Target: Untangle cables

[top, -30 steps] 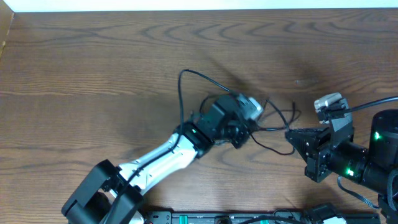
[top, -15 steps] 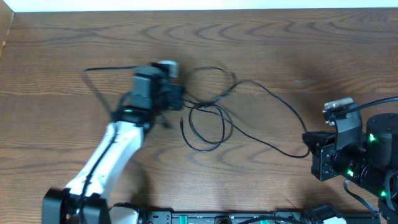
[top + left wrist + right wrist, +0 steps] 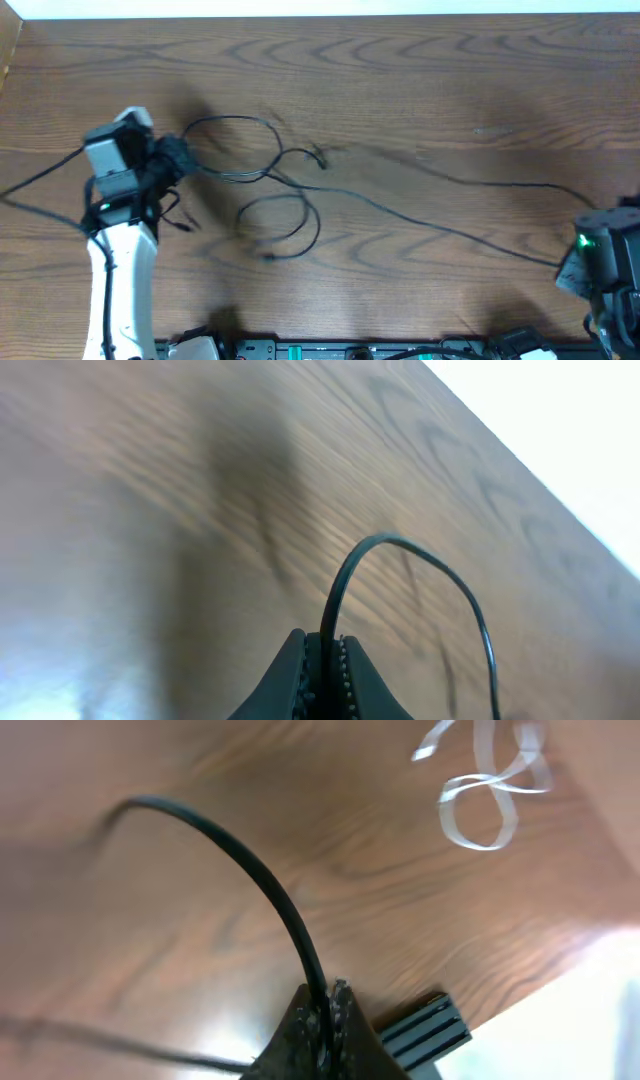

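Note:
The knot (image 3: pixel 319 156) sits beside the upper loop, so my right gripper will next pull back and to the right in the overhead view, then let go of the cable.
Thin black cables lie stretched across the wooden table (image 3: pixel 420 90). One loop (image 3: pixel 235 148) sits beside my left gripper (image 3: pixel 172 156), and a second loop (image 3: pixel 285 228) lies below it. A small knot (image 3: pixel 319 156) sits to the right of the upper loop. A long strand (image 3: pixel 440 230) runs right to my right arm (image 3: pixel 600 265) at the table's right edge. In the left wrist view my left gripper (image 3: pixel 325 650) is shut on a black cable (image 3: pixel 400 547) that arches up out of the jaws. My right gripper (image 3: pixel 328 998) is shut on a black cable (image 3: pixel 255 870).
A black rail (image 3: pixel 350 350) runs along the table's front edge. The right wrist view shows the table's edge with a black bracket (image 3: pixel 425 1025) just beyond my fingers, and a pale ribbon-like shape (image 3: pixel 490 795) on the wood. A white wall borders the far side.
My left arm has swung far to the left and my right arm has pulled back to the right edge. The bunched cable between them has been drawn out into loops and one long strand.

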### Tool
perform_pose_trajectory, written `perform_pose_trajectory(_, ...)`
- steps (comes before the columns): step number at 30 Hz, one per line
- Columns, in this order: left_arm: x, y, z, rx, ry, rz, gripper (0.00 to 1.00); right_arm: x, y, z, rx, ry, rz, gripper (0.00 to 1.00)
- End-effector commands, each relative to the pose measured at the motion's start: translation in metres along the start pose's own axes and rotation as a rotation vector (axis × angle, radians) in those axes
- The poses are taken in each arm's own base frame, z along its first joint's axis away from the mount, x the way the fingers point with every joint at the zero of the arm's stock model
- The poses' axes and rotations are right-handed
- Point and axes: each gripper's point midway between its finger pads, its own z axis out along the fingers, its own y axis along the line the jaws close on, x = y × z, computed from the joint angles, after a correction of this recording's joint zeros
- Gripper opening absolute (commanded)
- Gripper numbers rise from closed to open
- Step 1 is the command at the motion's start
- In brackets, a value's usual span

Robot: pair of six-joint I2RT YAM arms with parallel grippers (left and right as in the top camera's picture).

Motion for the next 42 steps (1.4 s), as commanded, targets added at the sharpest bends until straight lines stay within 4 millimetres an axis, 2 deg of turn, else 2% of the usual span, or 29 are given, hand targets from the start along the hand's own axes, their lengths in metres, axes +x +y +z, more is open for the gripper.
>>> perform_pose_trajectory(1, -0.022, 0.021, -0.018, -0.046, -0.072, -0.146, 0.07, -0.02, -0.036, -0.01, 0.127, -0.181, 0.235, 0.01)
perform_pose_trajectory(3, -0.025, 0.033, -0.024, -0.072, -0.086, -0.209, 0.07, -0.022, -0.045, -0.015, 0.127, -0.222, 0.302, 0.01)
perform_pose_trajectory(6, -0.028, 0.041, -0.027, -0.086, -0.097, -0.259, 0.07, -0.023, -0.058, -0.023, 0.136, -0.278, 0.342, 0.01)
perform_pose_trajectory(10, -0.028, 0.041, -0.027, -0.083, -0.096, -0.259, 0.08, -0.022, -0.071, -0.031, 0.133, -0.325, 0.371, 0.01)
perform_pose_trajectory(13, -0.025, 0.031, -0.026, -0.034, -0.073, -0.254, 0.07, -0.02, -0.077, -0.034, 0.123, -0.344, 0.39, 0.01)
perform_pose_trajectory(16, -0.023, -0.001, -0.025, 0.118, -0.036, -0.183, 0.08, -0.02, -0.077, -0.035, 0.114, -0.347, 0.396, 0.01)
perform_pose_trajectory(21, -0.015, -0.079, -0.037, 0.459, 0.024, -0.011, 0.07, -0.017, -0.071, -0.033, 0.083, -0.319, 0.396, 0.01)
perform_pose_trajectory(24, -0.006, -0.131, -0.059, 0.704, 0.057, 0.117, 0.07, -0.018, -0.068, -0.033, 0.065, -0.317, 0.404, 0.01)
perform_pose_trajectory(26, 0.002, -0.163, -0.081, 0.874, 0.079, 0.204, 0.07, -0.02, -0.065, -0.033, 0.053, -0.321, 0.413, 0.01)
perform_pose_trajectory(28, 0.006, -0.183, -0.098, 0.98, 0.096, 0.251, 0.07, -0.022, -0.059, -0.033, 0.024, -0.317, 0.401, 0.01)
perform_pose_trajectory(30, 0.01, -0.196, -0.112, 1.05, 0.103, 0.29, 0.08, -0.026, -0.041, -0.033, -0.05, -0.298, 0.304, 0.04)
perform_pose_trajectory(31, 0.011, -0.2, -0.116, 1.068, 0.105, 0.296, 0.08, -0.028, -0.027, -0.034, -0.11, -0.287, 0.223, 0.15)
perform_pose_trajectory(33, 0.012, -0.204, -0.122, 1.09, 0.108, 0.307, 0.08, -0.031, 0.011, -0.04, -0.274, -0.276, 0.004, 0.44)
perform_pose_trajectory(34, 0.012, -0.205, -0.125, 1.097, 0.111, 0.309, 0.08, -0.029, 0.032, -0.045, -0.372, -0.277, -0.126, 0.63)
perform_pose_trajectory(35, 0.013, -0.205, -0.127, 1.1, 0.117, 0.303, 0.07, -0.025, 0.053, -0.052, -0.475, -0.278, -0.259, 0.76)
perform_pose_trajectory(37, 0.016, -0.206, -0.132, 1.114, 0.136, 0.3, 0.07, -0.009, 0.09, -0.066, -0.674, -0.27, -0.501, 0.97)
perform_pose_trajectory(39, 0.02, -0.207, -0.138, 1.135, 0.16, 0.308, 0.07, 0.011, 0.116, -0.076, -0.839, -0.244, -0.687, 0.99)
perform_pose_trajectory(42, 0.027, -0.209, -0.15, 1.164, 0.204, 0.306, 0.08, 0.028, 0.139, -0.07, -0.94, -0.168, -0.803, 0.99)
